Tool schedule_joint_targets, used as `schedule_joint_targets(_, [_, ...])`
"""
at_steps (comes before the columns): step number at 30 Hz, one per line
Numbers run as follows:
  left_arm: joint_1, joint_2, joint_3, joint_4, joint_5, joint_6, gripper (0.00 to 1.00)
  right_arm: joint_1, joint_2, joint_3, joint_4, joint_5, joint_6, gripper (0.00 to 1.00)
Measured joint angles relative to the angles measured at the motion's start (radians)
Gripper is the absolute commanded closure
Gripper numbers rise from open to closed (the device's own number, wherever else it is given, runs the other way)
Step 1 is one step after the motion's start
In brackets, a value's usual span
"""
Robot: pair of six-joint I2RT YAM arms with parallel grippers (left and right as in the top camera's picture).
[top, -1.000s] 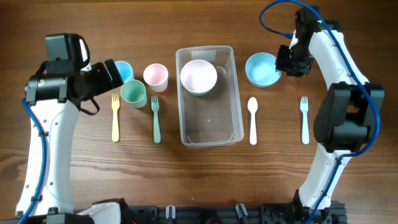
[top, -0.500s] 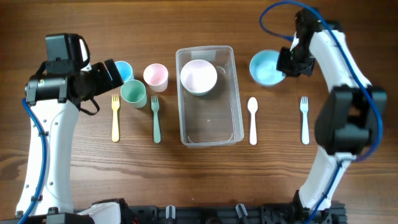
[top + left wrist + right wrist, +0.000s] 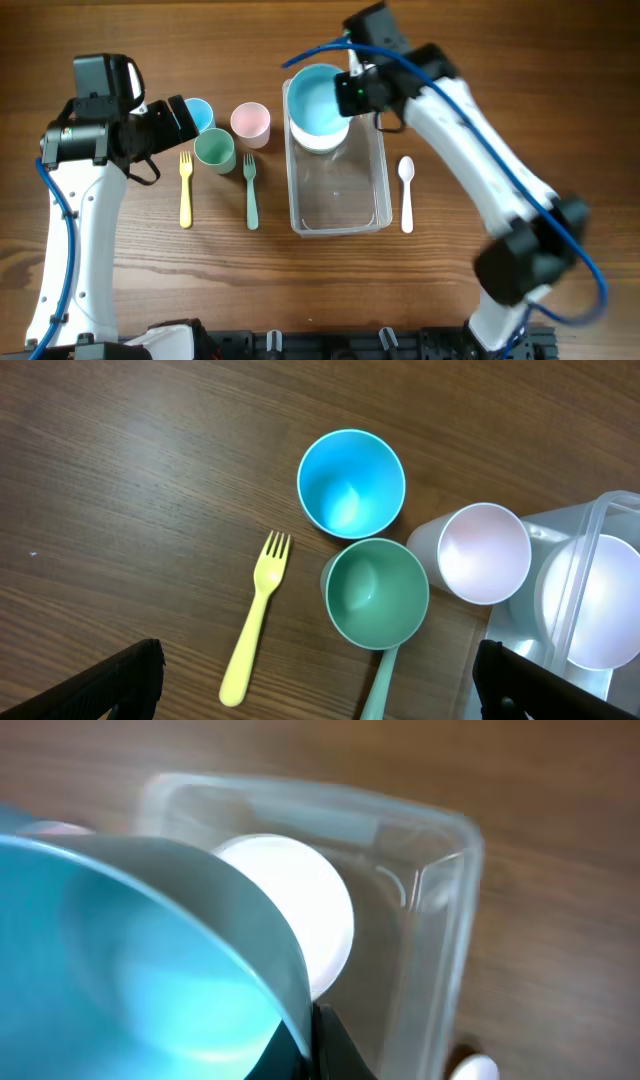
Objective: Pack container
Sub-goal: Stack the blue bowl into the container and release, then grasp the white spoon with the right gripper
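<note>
The open top of the white bowl [image 3: 320, 140] [image 3: 300, 910] below is empty, so my right gripper needs to lower the light blue bowl into it to nest and let go of the light blue bowl's rim.
The clear plastic container [image 3: 338, 215] stands at the table's middle. A white bowl [image 3: 320, 140] sits in its far end. My right gripper [image 3: 352, 92] is shut on the rim of a light blue bowl [image 3: 318, 98] and holds it over the white bowl. The right wrist view shows the blue bowl [image 3: 130, 970] close up, the white bowl [image 3: 300, 910] below it and the container's rim [image 3: 440, 920]. My left gripper [image 3: 185, 120] is open and empty above the cups; its fingertips [image 3: 320, 680] show at the left wrist view's lower corners.
Left of the container stand a blue cup [image 3: 198, 112], a green cup [image 3: 214, 150] and a pink cup [image 3: 250, 122]. A yellow fork [image 3: 185, 190] and a green fork [image 3: 250, 192] lie below them. A white spoon [image 3: 406, 195] lies right of the container.
My right arm has swung left, carrying the blue bowl from the table's right side to above the white bowl in the container. The left arm has not moved.
</note>
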Motion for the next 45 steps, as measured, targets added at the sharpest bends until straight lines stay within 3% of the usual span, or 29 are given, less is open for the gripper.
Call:
schedule_joint_targets(3, [0.000,0.000,0.000,0.000,0.000,0.000,0.00,-0.002,0.132,-0.013,0.029,-0.006,0.000,0.96])
schedule_joint_targets(7, [0.000,0.000,0.000,0.000,0.000,0.000,0.00,-0.002,0.140,-0.014,0.084,-0.006,0.000,0.95])
schedule_joint_targets(8, [0.000,0.000,0.000,0.000,0.000,0.000,0.00,-0.002,0.140,-0.014,0.087,-0.006,0.000,0.85])
schedule_joint_targets(9, [0.000,0.000,0.000,0.000,0.000,0.000,0.00,-0.002,0.140,-0.014,0.087,-0.006,0.000,0.68])
schedule_joint_targets(11, [0.000,0.000,0.000,0.000,0.000,0.000,0.00,-0.002,0.140,-0.014,0.087,-0.006,-0.004,0.49])
schedule_joint_targets(14, [0.000,0.000,0.000,0.000,0.000,0.000,0.00,-0.002,0.140,-0.006,0.061,-0.006,-0.011,0.49])
schedule_joint_targets(17, [0.000,0.000,0.000,0.000,0.000,0.000,0.00,-0.004,0.108,0.022,0.025,-0.006,-0.011,0.41])
schedule_joint_targets(21, [0.000,0.000,0.000,-0.001,0.000,0.000,0.00,-0.037,-0.177,0.043,-0.004,0.000,-0.010,0.33])
schedule_joint_targets(26, [0.000,0.000,0.000,0.000,0.000,0.000,0.00,-0.177,-0.450,0.084,-0.240,0.025,-0.002,0.32])
schedule_joint_targets(29, [0.000,0.000,0.000,0.000,0.000,0.000,0.00,-0.255,-0.443,0.066,-0.379,0.027,0.043,0.32])
schedule_joint_targets(31, [0.000,0.000,0.000,0.000,0.000,0.000,0.00,-0.309,-0.436,-0.066,-0.413,0.029,0.066,0.34])
schedule_joint_targets(34, [0.000,0.000,0.000,-0.001,0.000,0.000,0.00,-0.311,-0.427,-0.300,-0.273,-0.003,0.078,0.44])
schedule_joint_targets(38, [0.000,0.001,0.002,0.001,0.000,0.000,0.00,-0.306,-0.402,-0.631,-0.039,-0.055,0.085,0.44])
schedule_joint_targets(45, [0.000,0.001,0.002,0.000,0.000,0.000,0.00,-0.268,-0.320,-0.836,0.228,-0.120,0.047,0.41])
